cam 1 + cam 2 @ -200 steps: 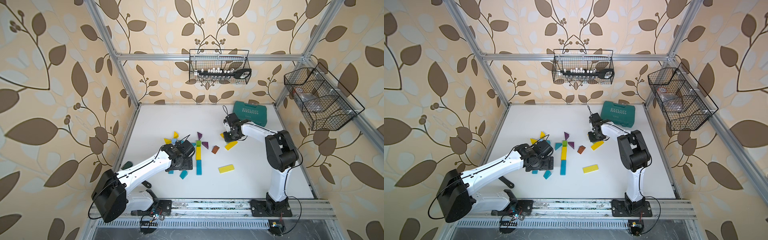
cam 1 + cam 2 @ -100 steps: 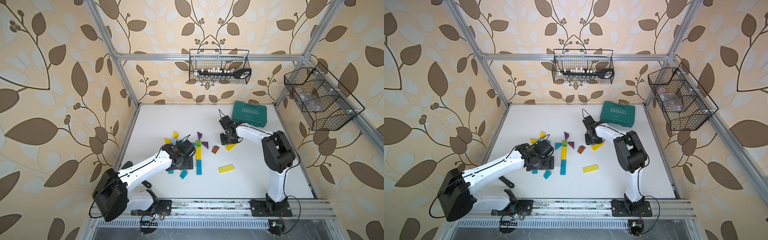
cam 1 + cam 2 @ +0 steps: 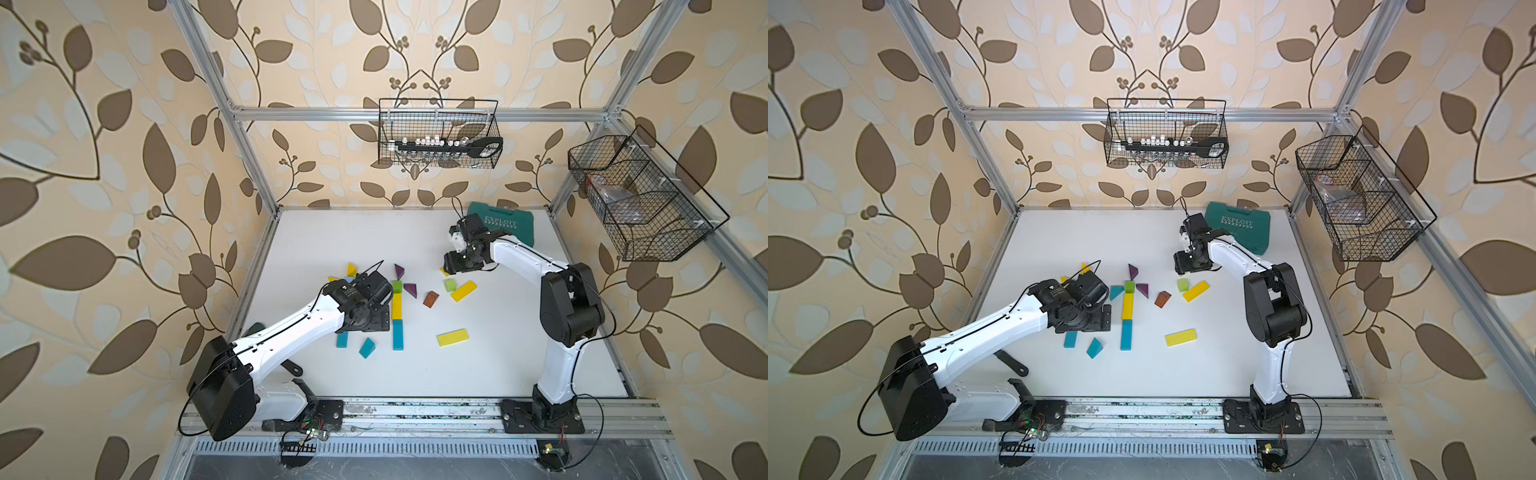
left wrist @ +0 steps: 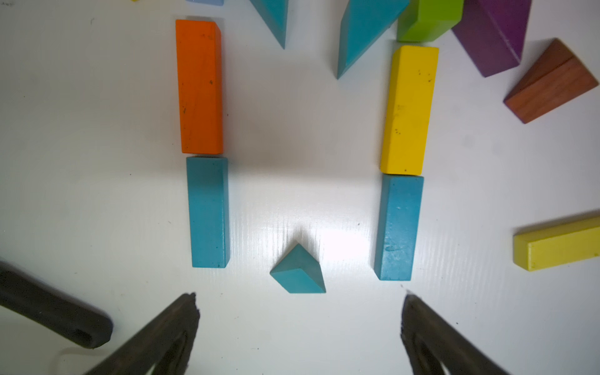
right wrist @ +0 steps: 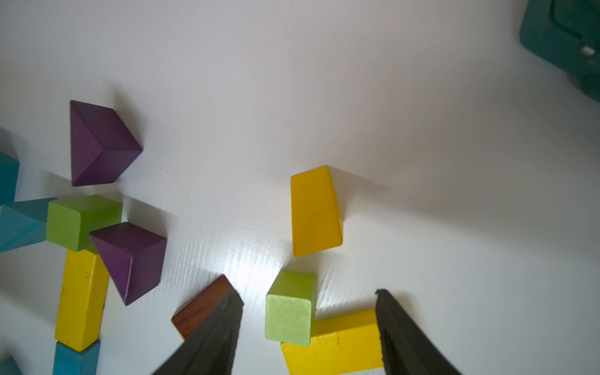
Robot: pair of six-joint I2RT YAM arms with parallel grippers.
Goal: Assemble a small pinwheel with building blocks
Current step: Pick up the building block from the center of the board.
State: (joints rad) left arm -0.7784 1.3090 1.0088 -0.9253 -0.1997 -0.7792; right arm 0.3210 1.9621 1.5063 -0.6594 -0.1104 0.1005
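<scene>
The right gripper will next move down and outward past the second green cube, around the yellow wedge (image 3: 444, 271) (image 5: 315, 212), because the wedge's long sides already face the open fingers.
In both top views a green cube (image 3: 397, 286) tops a line made of a yellow bar (image 3: 397, 306) and a teal bar (image 3: 398, 335), with purple wedges (image 3: 410, 289) and a teal wedge (image 3: 1116, 291) beside it. My right gripper (image 5: 308, 294) hangs open above a second green cube (image 5: 289, 319), which touches a yellow bar (image 5: 341, 344). A yellow wedge (image 5: 315, 212) and a brown wedge (image 5: 201, 311) lie close by. My left gripper (image 4: 299, 294) is open and empty, just short of a small teal wedge (image 4: 298, 276) lying between two lines of bars.
An orange bar (image 4: 199, 87) and a teal bar (image 4: 207, 211) lie end to end under the left arm. A loose yellow bar (image 3: 452, 337) lies toward the front. The teal EXPLOIT case (image 3: 503, 224) sits at the back right. Wire baskets (image 3: 438, 133) hang on the walls.
The right gripper's jaws have opened and the arm has shifted slightly right and toward the back wall. A green cube now shows against the yellow bar. The left arm has moved slightly toward the back wall.
</scene>
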